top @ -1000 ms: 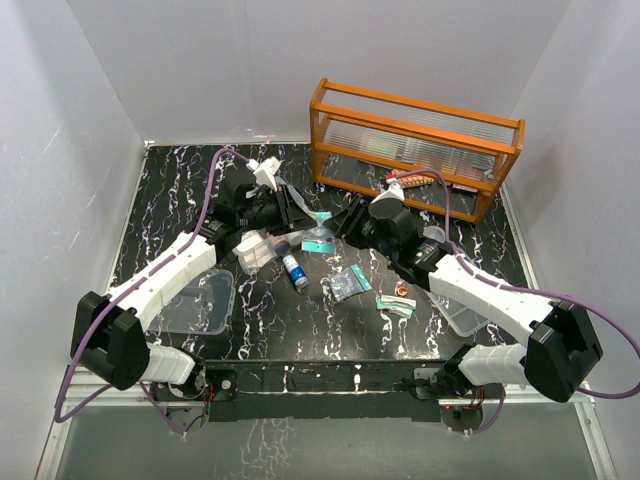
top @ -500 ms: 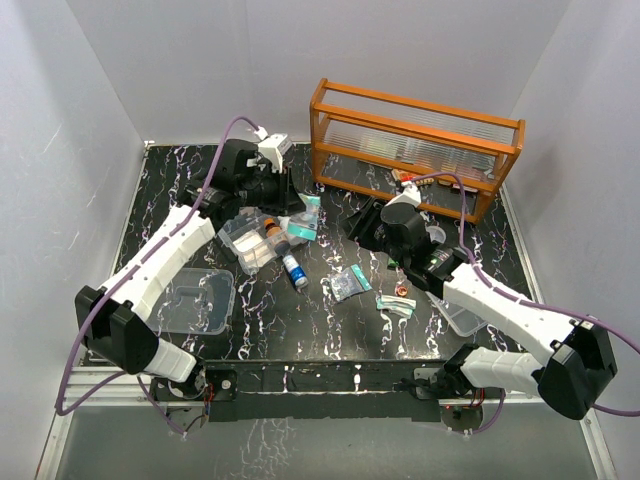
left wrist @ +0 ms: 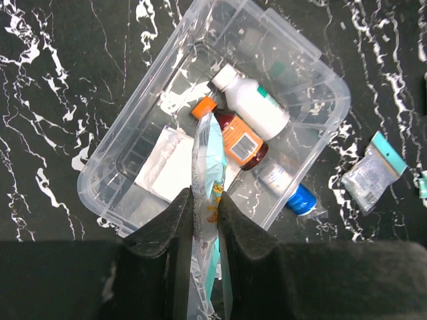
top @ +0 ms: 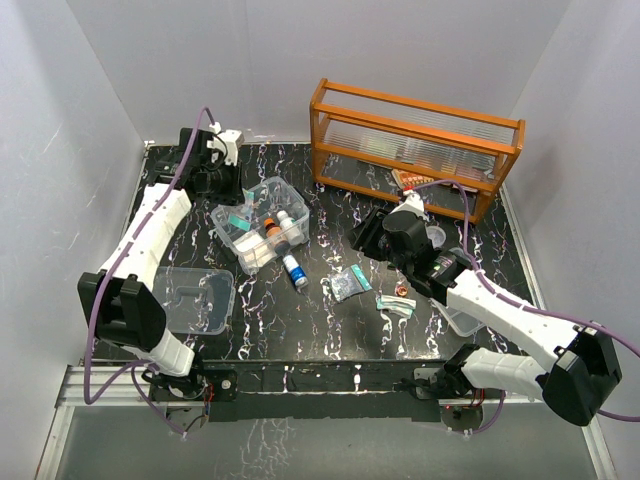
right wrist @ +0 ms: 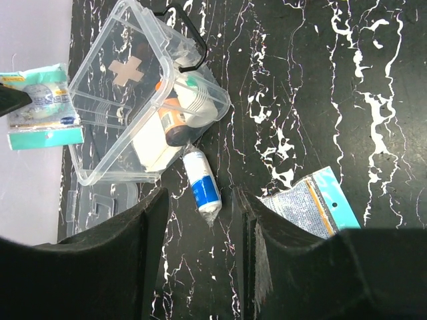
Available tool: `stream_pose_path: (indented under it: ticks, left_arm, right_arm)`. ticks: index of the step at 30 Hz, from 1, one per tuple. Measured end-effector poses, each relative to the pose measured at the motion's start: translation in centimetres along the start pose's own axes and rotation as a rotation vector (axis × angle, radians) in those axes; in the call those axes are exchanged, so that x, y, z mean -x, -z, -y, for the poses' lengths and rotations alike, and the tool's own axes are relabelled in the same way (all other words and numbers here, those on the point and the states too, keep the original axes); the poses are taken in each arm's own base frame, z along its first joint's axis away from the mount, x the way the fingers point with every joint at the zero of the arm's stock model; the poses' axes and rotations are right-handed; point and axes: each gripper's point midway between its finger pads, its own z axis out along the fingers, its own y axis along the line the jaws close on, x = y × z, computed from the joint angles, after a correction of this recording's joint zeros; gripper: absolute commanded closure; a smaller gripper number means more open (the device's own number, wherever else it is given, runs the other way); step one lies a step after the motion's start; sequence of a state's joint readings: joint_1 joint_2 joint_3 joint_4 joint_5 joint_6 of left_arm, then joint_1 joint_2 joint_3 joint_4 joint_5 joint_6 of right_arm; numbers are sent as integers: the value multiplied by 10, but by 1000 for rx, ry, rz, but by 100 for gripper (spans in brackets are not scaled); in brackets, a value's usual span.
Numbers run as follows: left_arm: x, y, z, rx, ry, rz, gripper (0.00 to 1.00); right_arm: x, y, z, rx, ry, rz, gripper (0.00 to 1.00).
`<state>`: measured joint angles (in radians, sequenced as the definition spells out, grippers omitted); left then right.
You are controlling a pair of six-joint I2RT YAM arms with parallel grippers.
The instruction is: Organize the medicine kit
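My left gripper is next going to lower and turn into the kit, over the white pad beside the amber bottle [left wrist: 235,139], because there is room there.
The medicine kit [top: 268,222] is a clear open box with a beige cross [right wrist: 127,70] on its side, at the table's back left. In it lie a white bottle [left wrist: 257,107], an amber bottle [left wrist: 235,139] with an orange cap and a white pad [left wrist: 170,167]. My left gripper [left wrist: 205,200] is shut on a teal and clear packet [left wrist: 210,150], held above the kit's left end. My right gripper [right wrist: 200,200] is open and empty, right of the kit and of a blue and white roll [right wrist: 202,185] lying on the table beside the box.
The kit's clear lid [top: 195,298] lies at the near left. An orange glass-fronted rack [top: 415,145] stands at the back right. A grey packet with a teal header [top: 350,281], a teal strip [top: 395,304] and a clear tub [top: 458,318] lie near the right arm.
My left arm has swung back and to the left with the packet, uncovering the kit. My right gripper has drawn away from the packet, toward the right.
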<state>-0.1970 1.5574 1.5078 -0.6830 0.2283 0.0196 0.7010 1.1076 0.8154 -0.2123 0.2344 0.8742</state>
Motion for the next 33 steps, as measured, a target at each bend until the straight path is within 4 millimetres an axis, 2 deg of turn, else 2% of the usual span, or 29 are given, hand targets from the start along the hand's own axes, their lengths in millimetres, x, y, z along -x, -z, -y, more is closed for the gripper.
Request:
stream_pose_path:
  ticks: [7,19,22,27,33]
  left_arm:
    - [-28,-20,-3,-29,-73,-73,88]
    - [-76,-83,-4,-217,-217,-332,90]
    - [-86,-85,-2,-266,-252,-373,89]
    - [-94,-76,7,-352,-309,-399,85]
    - [-94,-71,16,-432,-345,-399,85]
  right_arm:
    - [-1,0,1,-2,1,-1,59]
    - [1,3,1,3,-1,8,59]
    - [4,5,0,8,0,16,59]
    - [5,5,2,-1,2,27,59]
    - [8,5,1,-4,9,36,59]
